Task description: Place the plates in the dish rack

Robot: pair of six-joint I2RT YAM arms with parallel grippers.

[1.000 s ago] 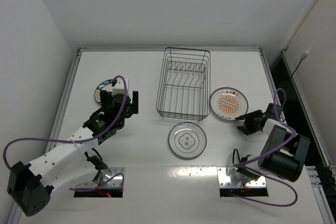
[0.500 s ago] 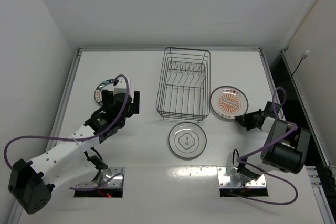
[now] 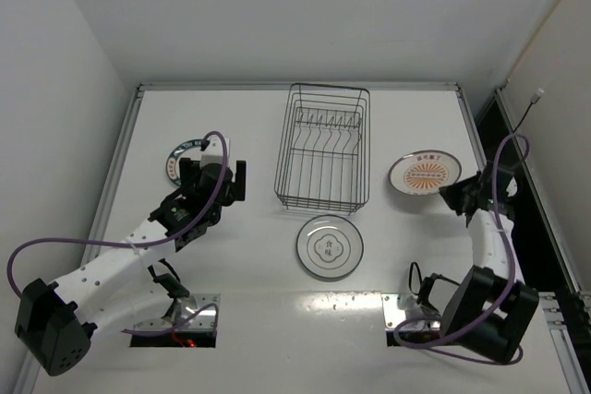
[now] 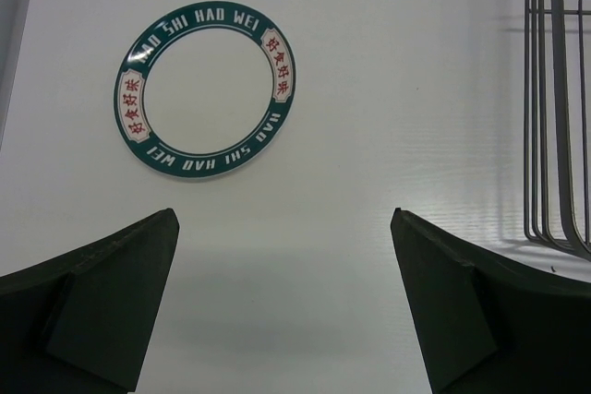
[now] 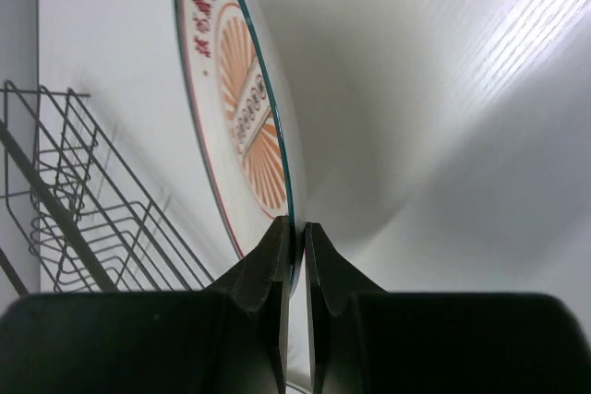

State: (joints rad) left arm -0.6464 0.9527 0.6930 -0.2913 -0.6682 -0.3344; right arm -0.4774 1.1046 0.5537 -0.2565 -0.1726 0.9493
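Observation:
The right gripper lifts the orange-patterned plate (image 3: 424,173) outward next, turns, then lowers it on edge into the nearest end slot, since the rack's slots stand empty.
The orange-patterned plate (image 3: 424,173) (image 5: 242,108) is lifted off the table to the right of the dish rack (image 3: 322,147), and my right gripper (image 3: 454,194) (image 5: 295,237) is shut on its near rim. The white plate with a grey ring (image 3: 329,246) lies flat in front of the rack. At the left lies the dark-green-rimmed plate (image 3: 184,158) (image 4: 205,88), partly hidden by my left arm in the top view. My left gripper (image 3: 222,182) (image 4: 284,223) hovers open just short of it, nothing between its fingers. The rack's wire edge (image 4: 552,126) (image 5: 83,200) shows in both wrist views.
The table has a raised rim (image 3: 295,87) at the back and a wall on each side. Purple cables (image 3: 83,248) loop off both arms. Two mounting plates (image 3: 416,313) sit at the near edge.
My right gripper shut on the orange-patterned plate's rim, then lifted it up and to the right, off the table. The left arm barely moved.

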